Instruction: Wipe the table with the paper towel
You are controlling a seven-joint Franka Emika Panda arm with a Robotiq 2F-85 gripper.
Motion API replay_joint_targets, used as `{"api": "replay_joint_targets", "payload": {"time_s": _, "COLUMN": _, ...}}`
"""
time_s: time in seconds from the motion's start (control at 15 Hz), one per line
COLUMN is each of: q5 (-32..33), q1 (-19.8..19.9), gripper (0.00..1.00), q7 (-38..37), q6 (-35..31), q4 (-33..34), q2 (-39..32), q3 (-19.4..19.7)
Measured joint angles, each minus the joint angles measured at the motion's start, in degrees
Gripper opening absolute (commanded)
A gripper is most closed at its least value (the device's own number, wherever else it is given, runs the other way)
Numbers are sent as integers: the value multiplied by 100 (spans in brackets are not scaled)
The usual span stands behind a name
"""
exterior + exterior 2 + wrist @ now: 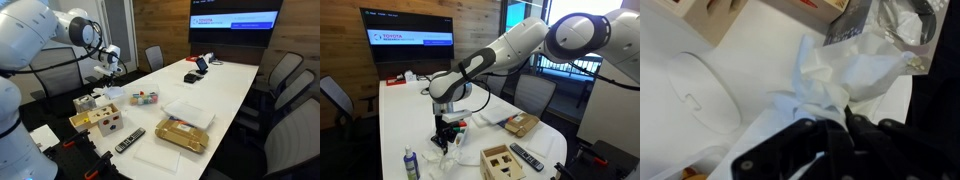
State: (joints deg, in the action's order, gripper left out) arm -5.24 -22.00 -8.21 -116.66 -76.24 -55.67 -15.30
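Note:
Next, my gripper moves partway down toward the tabletop (451,168) between the small bottle and the wooden shape-sorter box and releases the towel, since I hold its pinched fold above.
The long white table (232,88) runs through both exterior views (405,112). A crumpled white paper towel (845,72) hangs from my gripper above it near the cluttered end, seen in an exterior view (446,158). In the wrist view my dark fingers (828,135) are closed together with a fold of the towel pinched between them. My gripper also shows in an exterior view (109,64) above the table edge, where the towel is plain to see just under it.
Near the towel are a wooden shape-sorter box (500,160), a remote (525,156), a yellow-brown box (521,124), a small bottle (410,164) and a clear tub of coloured pieces (143,98). A white rounded object (695,95) lies beside the towel. Grey chairs (285,75) ring the table.

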Motion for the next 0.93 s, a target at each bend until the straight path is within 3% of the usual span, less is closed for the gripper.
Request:
{"api": "replay_joint_targets", "payload": {"time_s": 0.33, "q5": -1, "q1": -43, "gripper": 1, "q7": 454, "q6": 662, "q4": 899, "q2": -643, "q3": -5}}
{"api": "replay_joint_targets", "payload": {"time_s": 0.93, "q5": -55, "q1": 81, "gripper": 1, "q7": 1863, "q6": 2602, "q4": 3224, "q2": -2156, "q3": -243}}
